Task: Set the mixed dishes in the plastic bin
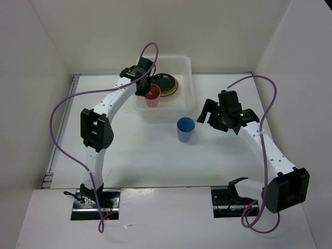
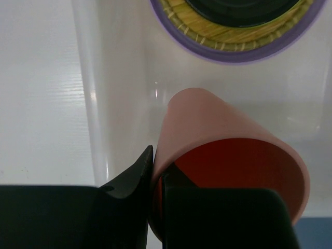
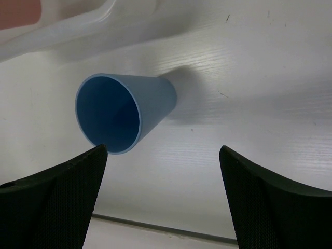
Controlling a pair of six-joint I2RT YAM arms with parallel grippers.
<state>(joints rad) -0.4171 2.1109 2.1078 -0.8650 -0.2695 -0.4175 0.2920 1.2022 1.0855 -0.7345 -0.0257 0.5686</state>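
Note:
The robot next needs to move its left gripper down, put the red cup point(image 1: 152, 96) on the bare bottom of the bin beside the plates and let go of the cup's rim.
The translucent white plastic bin point(image 1: 185, 78) stands at the back middle. Inside it lies a stack of plates point(image 1: 165, 84), black on top, with woven tan point(image 2: 207, 36) and lilac point(image 2: 244, 56) rims showing. My left gripper point(image 1: 147, 89) is shut on the rim of the red cup point(image 1: 152, 96), pinching its wall point(image 2: 207, 135) inside the bin's near left part. The blue cup point(image 1: 185, 129) stands upright on the table in front of the bin. My right gripper point(image 1: 208, 112) is open and empty just right of the blue cup point(image 3: 122, 109).
White walls enclose the table on three sides. The bin's near wall point(image 3: 67, 33) lies just beyond the blue cup. Purple cables loop from both arms.

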